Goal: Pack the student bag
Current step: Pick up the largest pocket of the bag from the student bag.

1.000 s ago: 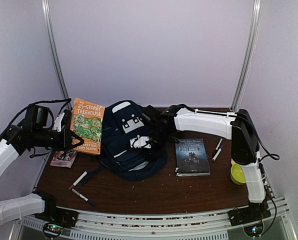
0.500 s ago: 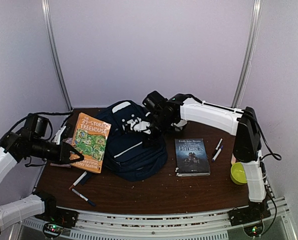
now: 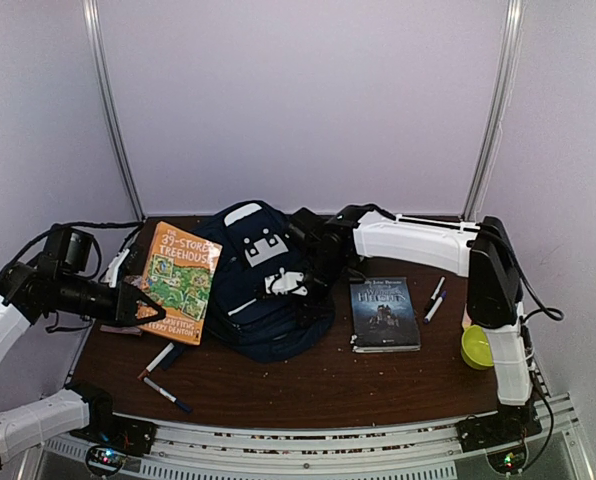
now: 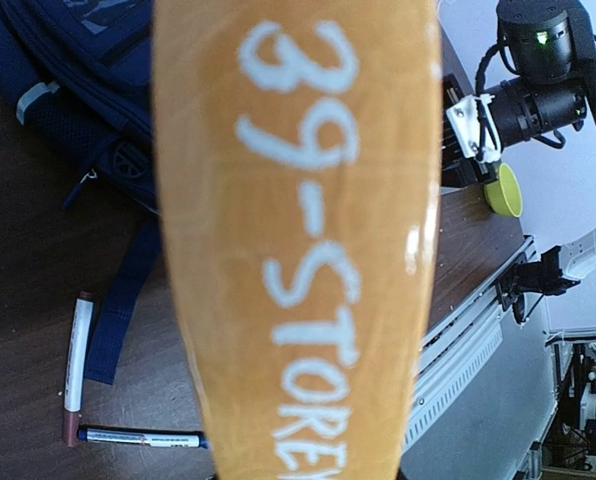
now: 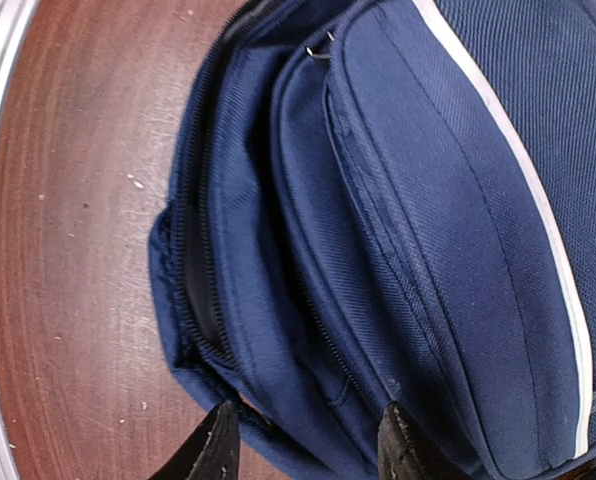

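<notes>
Next, my right gripper moves a little further down onto the bag's upper flap (image 3: 309, 306) (image 5: 306, 432) and closes on it, since the open fingers already straddle the bag's unzipped edge.
The student bag (image 3: 261, 290), navy with a white stripe, lies in the middle of the table. In the right wrist view its unzipped edge (image 5: 308, 300) fills the frame. My right gripper (image 3: 313, 272) sits at the bag's right side. Its jaws (image 5: 313, 445) stand open, one on each side of the bag's edge, and grip nothing. My left gripper (image 3: 146, 307) is shut on the lower corner of an orange "39-Storey Treehouse" book (image 3: 181, 280), held tilted in the air left of the bag. That book (image 4: 298, 240) hides the left fingers in the left wrist view.
A dark book (image 3: 384, 312) lies right of the bag, with two pens (image 3: 435, 298) and a yellow-green bowl (image 3: 475, 347) beyond it. Two markers (image 3: 160, 358) (image 3: 166, 393) lie at the front left. A thin booklet (image 3: 128, 316) lies under the left arm.
The right gripper was already at the bag's right side. It has since opened wider, and the bag lies as before. The left arm brought the orange book forward and lower.
</notes>
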Tool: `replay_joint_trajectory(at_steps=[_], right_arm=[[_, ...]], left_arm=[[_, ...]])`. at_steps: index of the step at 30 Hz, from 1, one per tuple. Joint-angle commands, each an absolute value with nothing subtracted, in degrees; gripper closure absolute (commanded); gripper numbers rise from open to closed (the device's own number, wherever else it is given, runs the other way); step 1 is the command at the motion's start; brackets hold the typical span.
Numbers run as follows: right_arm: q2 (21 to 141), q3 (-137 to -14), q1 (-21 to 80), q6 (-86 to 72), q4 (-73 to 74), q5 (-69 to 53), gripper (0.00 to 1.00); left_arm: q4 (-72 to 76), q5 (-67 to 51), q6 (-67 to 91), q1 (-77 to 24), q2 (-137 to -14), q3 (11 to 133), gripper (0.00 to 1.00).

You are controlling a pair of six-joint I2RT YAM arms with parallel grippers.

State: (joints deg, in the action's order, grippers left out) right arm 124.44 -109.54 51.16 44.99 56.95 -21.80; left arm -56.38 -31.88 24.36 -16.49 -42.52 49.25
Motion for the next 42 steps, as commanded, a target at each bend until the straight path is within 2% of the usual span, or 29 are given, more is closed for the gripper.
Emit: replay_joint_trajectory(at_steps=[1, 9, 13, 18, 20, 24, 27, 31, 35, 42], right_arm=[[127.5, -112.0, 51.4, 44.6, 56.6, -18.2, 0.53], [129.1, -113.0, 51.5, 45.5, 58.4, -18.5, 0.52], [130.1, -113.7, 51.5, 44.1, 57.7, -18.8, 0.63], [131.8, -116.0, 51.5, 43.2, 58.1, -19.2, 0.64], [132.2, -116.6, 51.5, 43.2, 58.1, -19.2, 0.71], [132.6, -118.0, 51.4, 43.0, 59.7, -19.3, 0.91], [130.6, -120.5, 50.8, 41.3, 59.1, -19.5, 1.00], [127.4, -123.5, 49.5, 36.6, 56.8, -22.2, 1.00], [124.6, -125.6, 49.0, 30.4, 51.9, -23.0, 1.00], [121.9, -130.4, 49.0, 22.2, 46.2, -21.2, 1.00]], left_arm=[[-50.4, -33.0, 24.8, -16.1, -40.6, 49.5, 1.00], [-51.1, -32.5, 24.3, -16.1, -40.6, 49.9, 1.00], [-51.0, -32.8, 23.9, -16.1, -41.2, 49.9, 1.00], [-51.1, -32.8, 23.7, -16.1, -40.8, 49.8, 1.00], [-51.2, -32.7, 23.7, -16.1, -40.4, 49.7, 1.00], [-51.5, -32.4, 23.7, -16.1, -40.0, 49.6, 1.00], [-51.3, -33.0, 23.6, -16.1, -40.2, 49.0, 1.00], [-46.0, -36.6, 24.1, -16.1, -39.1, 44.1, 1.00], [-32.6, -49.5, 30.2, -16.4, -34.9, 34.1, 1.00], [-30.8, -56.0, 31.6, -17.5, -29.3, 33.9, 1.00]])
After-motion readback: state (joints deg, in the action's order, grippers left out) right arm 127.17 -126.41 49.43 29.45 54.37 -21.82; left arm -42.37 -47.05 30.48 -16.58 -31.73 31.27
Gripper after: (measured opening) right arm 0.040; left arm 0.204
